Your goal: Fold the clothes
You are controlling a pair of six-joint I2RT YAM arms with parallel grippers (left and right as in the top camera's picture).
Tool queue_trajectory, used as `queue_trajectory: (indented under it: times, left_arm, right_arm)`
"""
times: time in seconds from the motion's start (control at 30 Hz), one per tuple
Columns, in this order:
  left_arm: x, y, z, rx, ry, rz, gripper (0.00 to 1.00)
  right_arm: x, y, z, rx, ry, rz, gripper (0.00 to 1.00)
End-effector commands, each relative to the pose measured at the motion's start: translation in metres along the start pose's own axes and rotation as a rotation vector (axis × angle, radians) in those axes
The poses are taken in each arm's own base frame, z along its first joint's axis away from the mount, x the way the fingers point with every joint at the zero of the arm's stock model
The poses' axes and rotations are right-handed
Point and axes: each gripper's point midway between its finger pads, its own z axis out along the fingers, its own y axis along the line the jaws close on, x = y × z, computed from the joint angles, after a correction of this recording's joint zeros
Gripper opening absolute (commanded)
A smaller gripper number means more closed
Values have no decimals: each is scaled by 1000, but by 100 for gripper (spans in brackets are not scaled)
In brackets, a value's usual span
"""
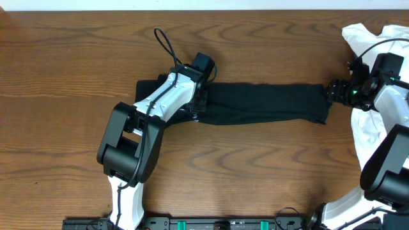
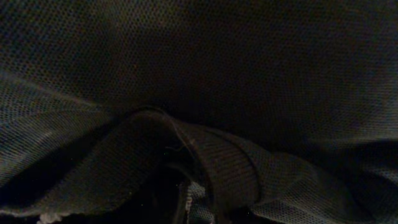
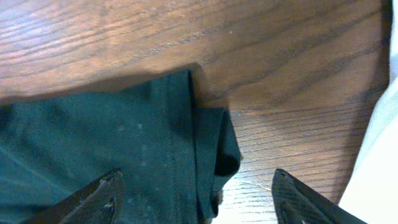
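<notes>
My right gripper is open but still above and to the right of the folded shirt, so next it should go down and to the left in the overhead view, onto the folded shirt's end.
The clothes, a black shirt [image 1: 268, 102], lie folded into a long narrow band across the middle of the table. My left gripper [image 1: 198, 108] is pressed down into the band's left part. The left wrist view shows only dark mesh fabric [image 2: 249, 62] with a ribbed fold, and no fingers can be made out. My right gripper [image 1: 333, 91] hovers above and just to the right of the band's right end. In the right wrist view it [image 3: 196, 199] stands open, one finger over the cloth and the other over bare wood. The hemmed edge of the shirt [image 3: 93, 137] lies loose below the fingers.
A white shirt [image 1: 367, 38] is bunched at the table's right edge, partly under the right arm, and shows at the edge of the right wrist view [image 3: 373, 168]. Bare wooden tabletop [image 1: 64, 76] surrounds the band.
</notes>
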Motion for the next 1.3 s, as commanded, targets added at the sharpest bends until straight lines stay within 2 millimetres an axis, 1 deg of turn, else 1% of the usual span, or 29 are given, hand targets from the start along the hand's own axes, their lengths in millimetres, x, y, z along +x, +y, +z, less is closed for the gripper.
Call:
queue_trajectory:
  times: [0.0, 0.03, 0.1, 0.13, 0.2, 0.27, 0.33, 0.43, 0.57, 0.7, 0.8, 0.87, 0.9, 0.93, 0.97, 1.0, 1.03, 1.07, 1.13, 1.17, 1.27]
  left_arm:
    - [-10, -1, -15, 33, -32, -8, 23]
    - [-15, -4, -23, 50, -52, -10, 25]
    - [-24, -7, -42, 79, -98, -14, 34]
    - [-29, -8, -53, 88, -125, -17, 43]
    - [-35, -7, -71, 103, -171, -23, 54]
    - [-40, -4, -87, 116, -211, -32, 68]
    - [-42, 0, -96, 121, -231, -42, 75]
    - [-44, 9, -95, 114, -229, -62, 77]
    - [-42, 28, -81, 93, -196, -102, 77]
    - [-35, 49, -65, 66, -139, -143, 77]
    - [-30, 60, -57, 51, -104, -165, 78]
    - [-28, 65, -53, 45, -87, -176, 77]
    - [-27, 67, -51, 43, -81, -179, 77]
    - [-27, 68, -49, 41, -77, -182, 77]
    - [-27, 68, -49, 41, -76, -182, 77]
    - [-27, 68, -49, 41, -76, -182, 77]
    - [-27, 68, -49, 41, -77, -182, 77]
    - [-27, 68, -49, 41, -78, -182, 77]
    - [-28, 68, -49, 42, -79, -182, 77]
    - [-27, 68, -49, 41, -78, -182, 77]
    - [-26, 69, -49, 39, -72, -182, 77]
  right_arm:
    - [2, -7, 11, 11, 18, -58, 77]
    - [2, -5, 15, -3, 19, -74, 78]
    - [1, -1, 21, -39, 16, -105, 78]
    - [1, 2, 23, -62, 13, -118, 78]
    - [3, 5, 29, -85, 18, -126, 78]
    - [7, 6, 37, -93, 36, -125, 78]
    - [13, 7, 45, -100, 61, -124, 77]
    - [24, 11, 58, -118, 101, -136, 75]
    - [35, 23, 72, -167, 139, -152, 72]
    - [43, 33, 75, -179, 174, -167, 67]
    - [47, 40, 76, -186, 194, -176, 66]
    - [50, 42, 76, -185, 205, -181, 62]
    - [51, 42, 76, -182, 209, -182, 57]
    - [51, 42, 76, -182, 209, -181, 44]
    - [51, 41, 76, -181, 209, -181, 34]
    - [50, 40, 76, -177, 208, -179, 21]
    - [50, 39, 76, -176, 206, -178, 13]
    - [48, 39, 75, -177, 201, -174, 8]
    - [41, 37, 73, -175, 188, -166, 1]
    - [38, 35, 71, -170, 184, -158, 1]
    - [26, 19, 61, -117, 186, -96, 1]
